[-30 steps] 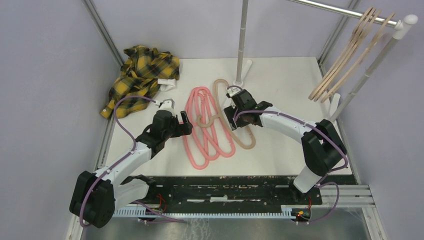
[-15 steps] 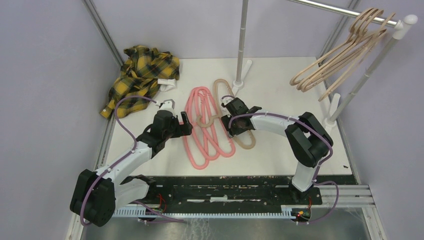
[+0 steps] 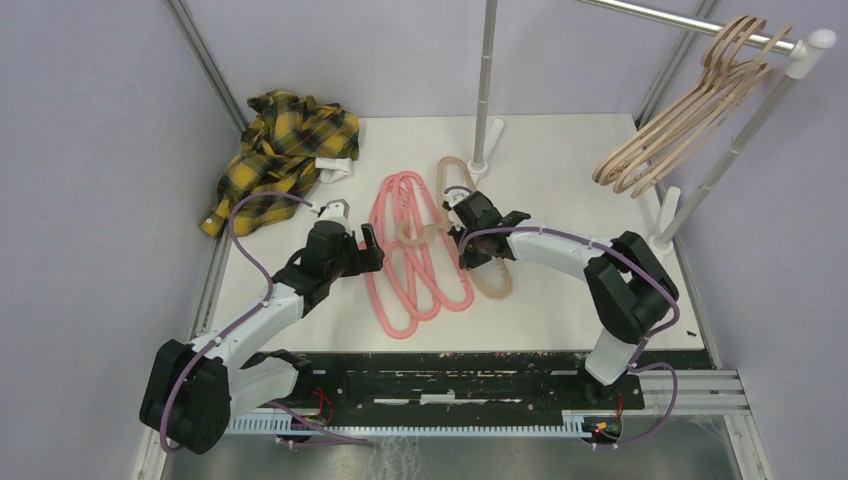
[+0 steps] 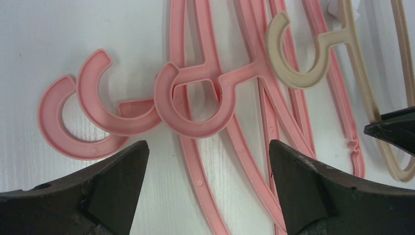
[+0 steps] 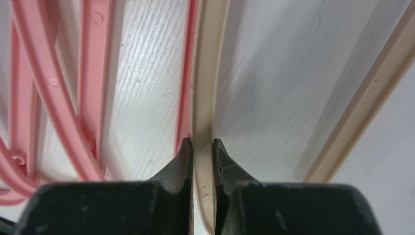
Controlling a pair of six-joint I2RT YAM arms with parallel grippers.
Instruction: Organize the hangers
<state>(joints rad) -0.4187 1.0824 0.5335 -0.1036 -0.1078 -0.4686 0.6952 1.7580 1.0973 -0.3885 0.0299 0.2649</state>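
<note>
The right gripper lifts the beige hanger up and outward to the bar's bare part next and releases it, since other beige hangers hang beside it.
Three pink hangers lie overlapped on the white table, their hooks pointing left in the left wrist view. One beige hanger lies beside them on the right, its hook across the pink ones. My right gripper is shut on the beige hanger's left bar, fingertips pinching it at table level. My left gripper hovers open over the pink hangers, touching nothing. Several beige hangers hang on the rail at upper right.
A crumpled yellow plaid shirt lies at the table's back left corner. A rack post stands at back centre just behind the right gripper, and a white post slants at the right edge.
My right gripper has closed onto the beige hanger's bar and the table hangers shifted slightly. The hung beige hangers are swinging on the rail. The left arm has stayed still.
</note>
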